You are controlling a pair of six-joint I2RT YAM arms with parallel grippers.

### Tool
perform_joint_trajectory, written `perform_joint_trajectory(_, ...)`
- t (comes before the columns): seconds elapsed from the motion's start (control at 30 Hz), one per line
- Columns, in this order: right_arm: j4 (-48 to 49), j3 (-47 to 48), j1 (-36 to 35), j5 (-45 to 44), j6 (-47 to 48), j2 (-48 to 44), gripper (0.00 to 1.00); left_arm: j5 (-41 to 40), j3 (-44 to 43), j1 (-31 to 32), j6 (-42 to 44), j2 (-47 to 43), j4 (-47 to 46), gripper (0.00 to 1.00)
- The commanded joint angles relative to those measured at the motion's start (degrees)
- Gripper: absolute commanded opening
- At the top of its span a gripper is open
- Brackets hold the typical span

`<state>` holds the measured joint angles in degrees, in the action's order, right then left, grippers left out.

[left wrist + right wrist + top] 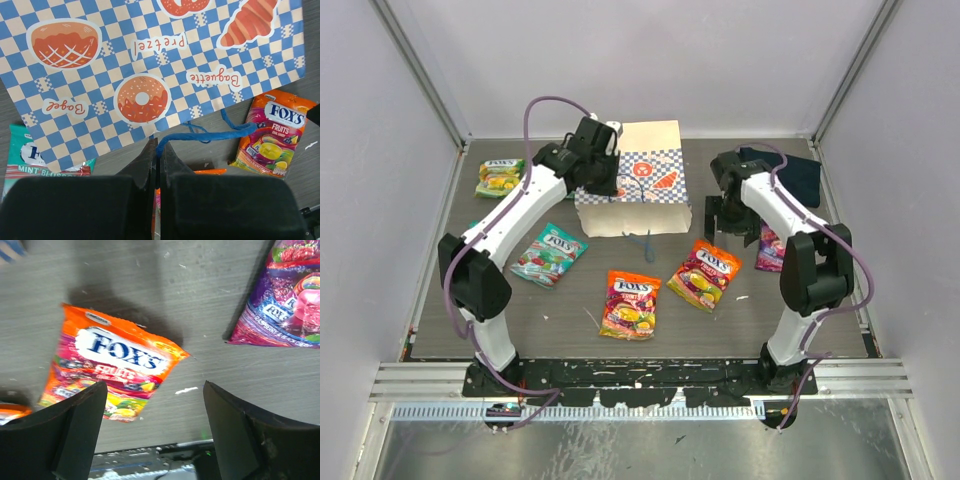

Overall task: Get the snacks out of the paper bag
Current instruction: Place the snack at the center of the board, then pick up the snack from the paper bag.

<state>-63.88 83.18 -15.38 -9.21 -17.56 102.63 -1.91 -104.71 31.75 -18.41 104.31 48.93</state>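
Next I will tilt my right gripper and reach left in the top view, inside the bag's opening, held up by the bag's handle.
The cream paper bag [642, 180] with its checkered band lies at the back middle; the left wrist view shows it too [150, 65]. My left gripper [601, 174] is at its left side, shut [158, 150] on the bag's blue cord handle [205, 134]. Snack packets lie on the table: green [500, 178], teal [550, 255], two orange [631, 305] [705, 273] and purple [772, 250]. My right gripper [728, 222] is open and empty [155, 410], above the table between an orange packet [110, 365] and the purple one [285, 300].
A dark navy folded cloth [792, 172] lies at the back right behind the right arm. A second blue cord handle [642, 241] lies on the table in front of the bag. Frame walls close in the table on the left, right and back.
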Motion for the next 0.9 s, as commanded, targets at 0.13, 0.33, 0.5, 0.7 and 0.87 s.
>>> perform_joint_trajectory(0.13,30.7,-13.2,-2.0,13.3,-24.3,-22.2,0.82,1.4,-11.2,1.0,-1.5,-0.7,0.5,0.00)
perform_joint_trajectory(0.33,59.9,-29.1,-11.4,5.9,-44.1,-29.3,0.78,0.4,-20.2,5.1,-3.8,2.9,2.5,0.00)
perform_joint_trajectory(0.5,79.9,-34.4,-19.8,-2.4,-54.7,-24.3,0.73,0.9,-30.9,8.2,-6.9,8.7,5.3,0.00)
perform_joint_trajectory(0.7,89.2,-33.7,-22.6,-5.9,-59.5,-15.3,0.71,-4.3,-33.0,10.3,-2.6,9.8,6.0,0.00)
perform_joint_trajectory(0.87,90.6,-37.5,-22.4,-12.3,-65.3,-12.9,0.69,-2.5,-30.1,10.3,-4.4,8.2,6.4,0.00)
